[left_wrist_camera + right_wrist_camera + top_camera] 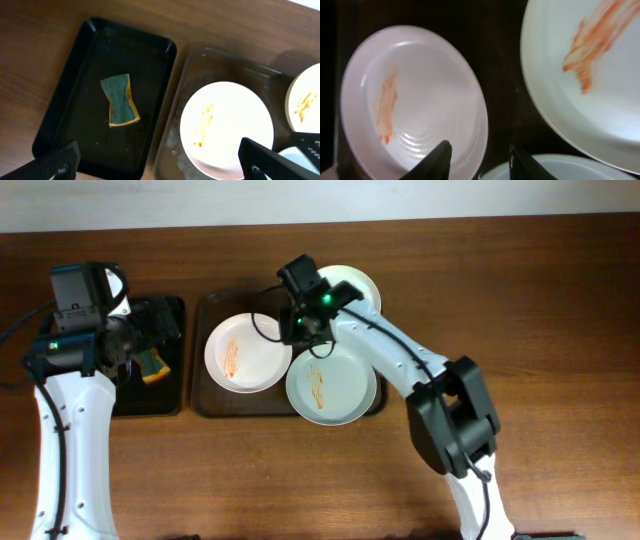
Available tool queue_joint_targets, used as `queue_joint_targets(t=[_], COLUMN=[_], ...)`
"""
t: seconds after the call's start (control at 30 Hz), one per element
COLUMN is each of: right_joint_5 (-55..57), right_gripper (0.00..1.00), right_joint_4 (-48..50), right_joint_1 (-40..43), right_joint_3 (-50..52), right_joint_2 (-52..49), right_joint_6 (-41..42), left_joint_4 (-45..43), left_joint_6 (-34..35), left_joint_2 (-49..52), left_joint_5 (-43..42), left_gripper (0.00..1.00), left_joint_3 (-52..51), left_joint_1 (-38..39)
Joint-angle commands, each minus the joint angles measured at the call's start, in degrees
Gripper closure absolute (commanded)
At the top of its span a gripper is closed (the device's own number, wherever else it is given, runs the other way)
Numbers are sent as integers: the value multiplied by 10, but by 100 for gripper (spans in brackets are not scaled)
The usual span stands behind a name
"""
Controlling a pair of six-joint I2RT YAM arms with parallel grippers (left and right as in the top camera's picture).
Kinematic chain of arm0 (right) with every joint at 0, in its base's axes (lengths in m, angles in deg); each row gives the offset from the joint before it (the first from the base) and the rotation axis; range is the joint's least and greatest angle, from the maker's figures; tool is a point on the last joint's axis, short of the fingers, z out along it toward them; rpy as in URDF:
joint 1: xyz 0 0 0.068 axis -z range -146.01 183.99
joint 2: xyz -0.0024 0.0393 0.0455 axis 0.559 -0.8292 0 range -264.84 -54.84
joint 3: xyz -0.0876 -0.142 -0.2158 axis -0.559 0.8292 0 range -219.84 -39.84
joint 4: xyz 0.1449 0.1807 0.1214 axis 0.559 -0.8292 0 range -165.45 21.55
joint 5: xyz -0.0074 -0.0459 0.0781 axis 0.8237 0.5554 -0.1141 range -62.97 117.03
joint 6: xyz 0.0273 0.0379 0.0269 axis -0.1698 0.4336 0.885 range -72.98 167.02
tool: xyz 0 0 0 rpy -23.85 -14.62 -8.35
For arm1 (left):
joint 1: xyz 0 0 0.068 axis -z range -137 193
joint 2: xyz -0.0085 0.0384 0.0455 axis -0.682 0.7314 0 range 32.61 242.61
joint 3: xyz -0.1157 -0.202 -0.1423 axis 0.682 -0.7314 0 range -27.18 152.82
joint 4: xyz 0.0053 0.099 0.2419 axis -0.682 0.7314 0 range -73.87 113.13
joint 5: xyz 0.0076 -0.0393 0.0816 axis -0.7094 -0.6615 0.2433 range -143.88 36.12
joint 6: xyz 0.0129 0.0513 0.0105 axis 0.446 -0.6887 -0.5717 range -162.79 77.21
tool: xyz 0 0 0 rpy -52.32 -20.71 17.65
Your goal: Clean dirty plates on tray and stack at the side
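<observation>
The robot's left gripper should go down next astride the long sides of the green and yellow sponge [153,367] [120,100] below it, because their narrow span fits between the open fingers.
Three plates lie on the dark brown tray [198,385]. A white plate [245,352] with an orange smear is on the left, and a pale bluish plate [330,385] with a smear is at the front right. A white plate [355,283] at the back is partly hidden by my right arm. My right gripper [302,325] hangs low between them. In the right wrist view it [480,159] is open, and the smeared white plate's [415,100] right rim lies between its fingers. The bluish plate [590,75] and the third plate [560,170] flank it. My left gripper [162,167] is open and empty.
A smaller black tray [170,395] stands left of the brown tray and holds a green and yellow sponge [155,366]; the sponge also shows in the left wrist view [119,100]. My left gripper [150,325] hovers over this tray. Brown wooden table all around.
</observation>
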Motion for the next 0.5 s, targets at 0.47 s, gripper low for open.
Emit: queue_joint_targets(t=[0.47], right_joint_5=[57], right_gripper=[82], right_joint_4=[61], right_joint_1=[-22], right_joint_3=[-12], right_joint_2=[-78], right_joint_6=[84], left_joint_4=[7], left_joint_6=[7], left_joint_2=[-1], left_joint_5=[7], left_gripper=[1], left_joint_3=[7], left_joint_1=[-4])
